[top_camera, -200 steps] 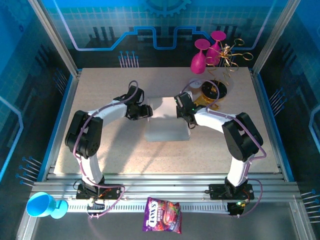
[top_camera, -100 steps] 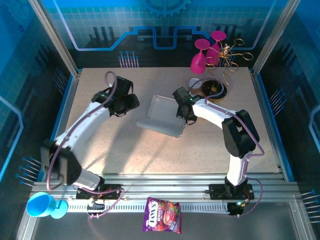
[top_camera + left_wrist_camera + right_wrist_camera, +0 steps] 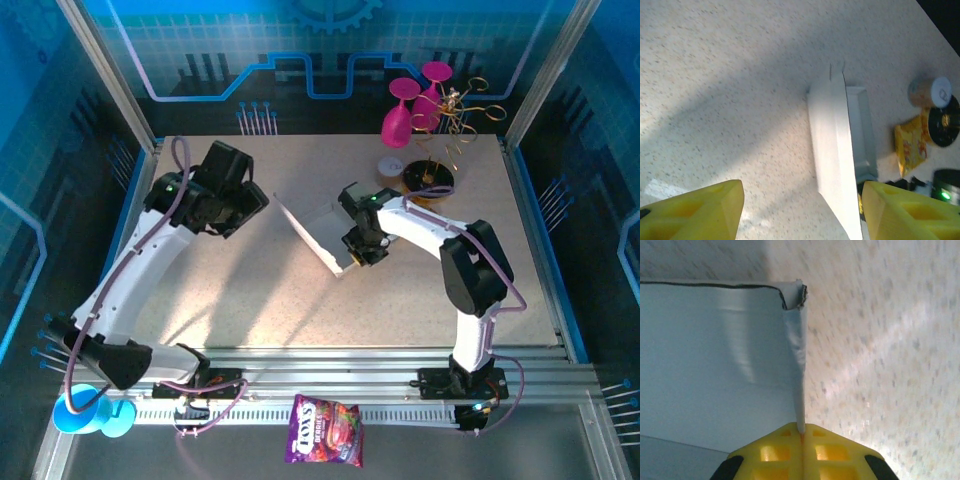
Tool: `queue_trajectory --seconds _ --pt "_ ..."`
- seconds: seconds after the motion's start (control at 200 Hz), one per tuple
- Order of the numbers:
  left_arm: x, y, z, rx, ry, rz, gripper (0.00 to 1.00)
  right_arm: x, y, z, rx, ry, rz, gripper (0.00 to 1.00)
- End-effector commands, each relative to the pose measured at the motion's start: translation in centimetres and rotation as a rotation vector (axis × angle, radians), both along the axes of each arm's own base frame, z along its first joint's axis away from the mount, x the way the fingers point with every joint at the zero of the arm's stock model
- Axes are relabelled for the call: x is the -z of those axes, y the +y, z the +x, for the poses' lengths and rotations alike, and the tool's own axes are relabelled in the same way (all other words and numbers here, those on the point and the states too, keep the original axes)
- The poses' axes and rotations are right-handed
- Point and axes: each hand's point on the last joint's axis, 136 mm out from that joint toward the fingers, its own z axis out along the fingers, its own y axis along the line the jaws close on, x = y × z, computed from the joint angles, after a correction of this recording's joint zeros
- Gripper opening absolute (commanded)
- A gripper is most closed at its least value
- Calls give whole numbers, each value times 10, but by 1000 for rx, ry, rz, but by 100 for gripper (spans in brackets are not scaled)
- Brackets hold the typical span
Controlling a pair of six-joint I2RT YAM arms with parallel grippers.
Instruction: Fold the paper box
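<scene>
The box (image 3: 318,232) is still tipped on edge, so my right gripper will move the box's thin side back and down toward the bare table and release it there.
The paper box (image 3: 318,232) is white thin cardboard, tipped up on edge at the table's middle, its open tray side facing right. My right gripper (image 3: 356,247) is shut on the box's thin side wall (image 3: 799,365), and the wall's edge runs straight into the closed yellow fingertips (image 3: 801,432). My left gripper (image 3: 247,203) is raised to the left of the box, apart from it and open. In the left wrist view the box's white panel (image 3: 832,145) lies ahead between the spread yellow fingers (image 3: 700,210), touching neither, and the left gripper (image 3: 802,190) holds nothing.
A golden snack packet (image 3: 910,145), a small white-lidded cup (image 3: 392,166) and a black round disc (image 3: 432,180) sit behind the box at the right. Pink goblets (image 3: 410,105) with gold ribbon stand at the back. A purple candy bag (image 3: 325,430) and blue cup (image 3: 85,410) lie off the front rail.
The left gripper has let go of the box, opened wider and drawn away up and to the left. The right gripper has swung the box from lying flat to tipped on edge.
</scene>
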Motion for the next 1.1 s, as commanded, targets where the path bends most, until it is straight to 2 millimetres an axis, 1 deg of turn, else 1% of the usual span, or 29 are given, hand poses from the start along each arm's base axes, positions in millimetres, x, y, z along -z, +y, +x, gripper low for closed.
queue_trajectory --seconds 0.0,0.11,0.17,0.265,0.31,0.38,0.435,0.49,0.57,0.65,0.69,0.74,0.851,0.896,0.991,1.096 --pt "9 -12 -13 19 108 40 65 -2 20 -31 175 114 67 0" --pt "10 -31 -8 96 96 98 65 5 38 -39 238 119 146 0" --pt "17 -41 -5 141 95 110 64 5 42 -41 240 129 153 0" --pt "32 -42 -5 144 120 123 62 6 43 -44 241 145 153 0" --pt "35 -40 -4 145 118 135 60 10 44 -45 256 151 174 0" --pt "36 -40 -3 166 91 138 52 22 50 -47 278 166 228 0" --pt "39 -46 -1 201 57 101 51 26 55 -48 285 173 270 0" --pt "43 -56 1 245 27 7 51 27 57 -49 284 179 283 0" --pt "43 -72 6 296 -23 -136 57 27 57 -51 282 187 278 0" --pt "43 -76 8 310 -29 -170 63 26 57 -51 290 184 271 0" --pt "42 -78 7 335 -15 -161 63 28 59 -51 296 184 276 0" --pt "45 -76 5 355 27 -122 62 30 62 -51 301 191 289 0" --pt "53 -52 1 352 122 47 60 29 63 -51 297 194 285 0" --pt "54 -46 2 362 134 97 58 29 63 -51 297 194 281 0" --pt "55 -39 8 375 145 167 52 27 64 -51 294 193 283 0" --pt "59 -33 13 384 193 243 50 27 66 -50 296 194 288 0"
